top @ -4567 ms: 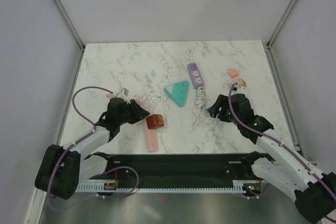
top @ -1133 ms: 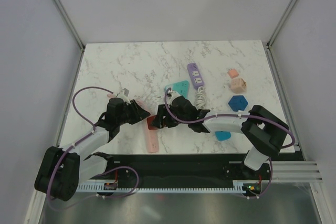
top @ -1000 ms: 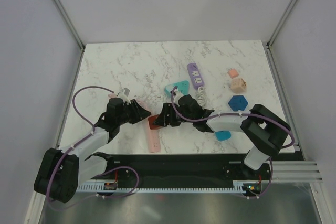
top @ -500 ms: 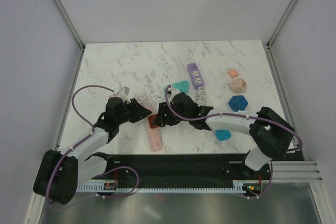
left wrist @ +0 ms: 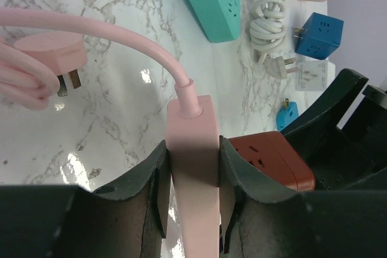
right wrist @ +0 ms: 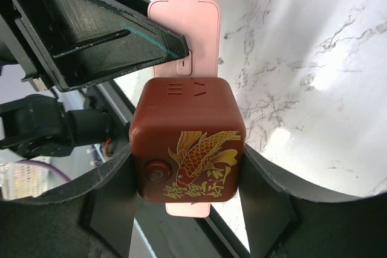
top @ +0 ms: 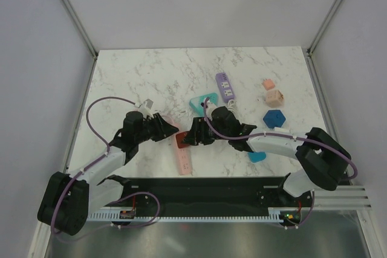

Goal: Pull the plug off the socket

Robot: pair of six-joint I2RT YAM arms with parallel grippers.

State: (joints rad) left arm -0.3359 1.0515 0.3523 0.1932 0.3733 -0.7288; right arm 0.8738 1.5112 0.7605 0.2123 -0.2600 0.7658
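My right gripper moves away from the power strip next, then down, to release the cube on the tabletop [top: 231,154] beside the small blue plug, since that patch is bare.
The socket is a pink power strip [top: 185,161] [left wrist: 192,131] lying near the table's front edge, its cable running off to the left. My left gripper [top: 164,129] [left wrist: 192,176] is shut on the strip's cable end, a finger on each long side. The plug is a red-brown cube [top: 182,140] [right wrist: 188,143] with a gold fish printed on it, sitting against the strip's face [right wrist: 184,16]. My right gripper [top: 192,137] [right wrist: 187,170] is shut on the cube's two sides. The prongs are hidden, so I cannot tell whether they sit in the strip.
Behind the grippers lie a teal triangular strip [top: 204,102], a purple strip [top: 225,86] and a coiled white cable [top: 230,110]. At the right are a blue adapter [top: 274,118], two peach cubes [top: 273,96] and a small blue plug [top: 256,156]. The pink cable's coil [left wrist: 36,70] lies left.
Both grippers have shifted a little to the right together, and the pink strip's near end has swung right with them. The red-brown cube stays between the right fingers.
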